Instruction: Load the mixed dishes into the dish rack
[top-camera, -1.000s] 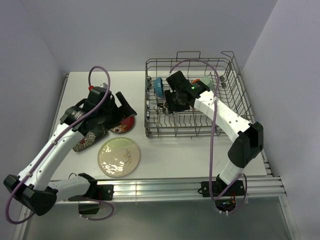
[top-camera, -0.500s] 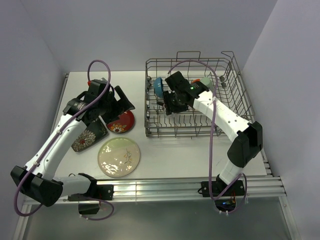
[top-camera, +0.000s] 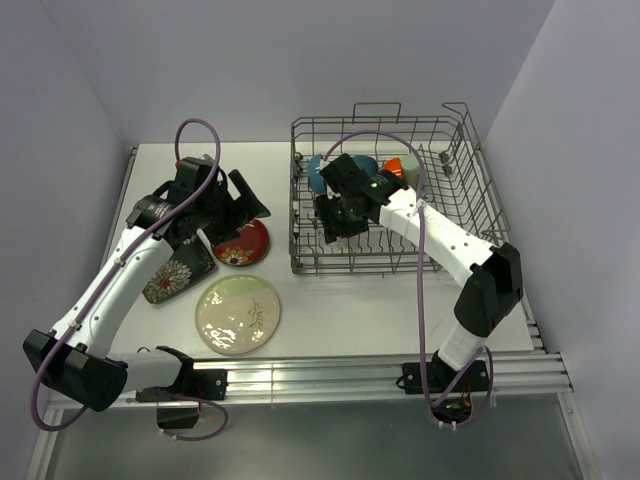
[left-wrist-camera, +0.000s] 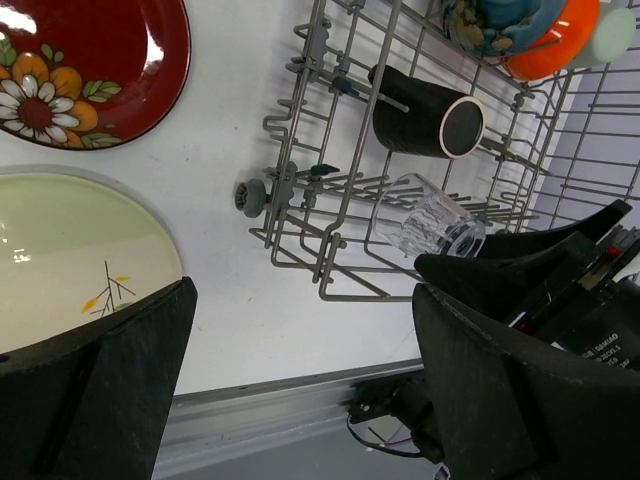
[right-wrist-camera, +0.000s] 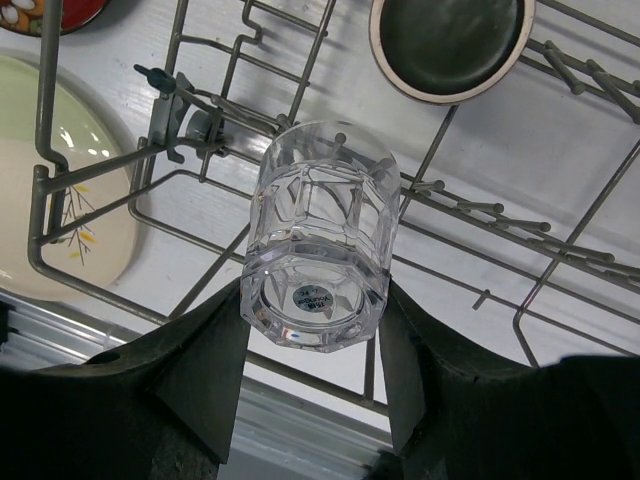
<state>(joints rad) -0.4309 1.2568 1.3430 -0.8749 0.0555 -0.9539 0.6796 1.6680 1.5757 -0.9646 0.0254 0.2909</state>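
Observation:
My right gripper lowers and releases the clear glass (right-wrist-camera: 322, 225) over the rack's wires just short of the black mug next, since the glass's opening already points down at them.
My right gripper (right-wrist-camera: 315, 335) is shut on the clear glass (right-wrist-camera: 322, 225), which points mouth down over the tines in the front left part of the dish rack (top-camera: 395, 268). The top view shows this gripper (top-camera: 336, 216) low inside the rack. A small black mug (right-wrist-camera: 452, 38) lies in the rack just beyond the glass. A blue-inside bowl (top-camera: 320, 172) and an orange bowl (top-camera: 396, 168) lean at the rack's back. My left gripper (top-camera: 238, 203) hangs open above the red saucer (top-camera: 246, 243), holding nothing. The cream round plate (top-camera: 238, 315) and a black square plate (top-camera: 178, 272) lie on the table.
The rack's wire wall (left-wrist-camera: 300, 190) and its small wheel (left-wrist-camera: 249, 195) stand close to the cream plate (left-wrist-camera: 70, 260) and red saucer (left-wrist-camera: 80, 70). A pale green cup (left-wrist-camera: 612, 35) sits beside the orange bowl. A metal rail (top-camera: 330, 375) runs along the table's near edge.
The left gripper sank slightly and moved back a little near the red saucer, then held still. The right gripper carried the glass forward and left, lower into the rack.

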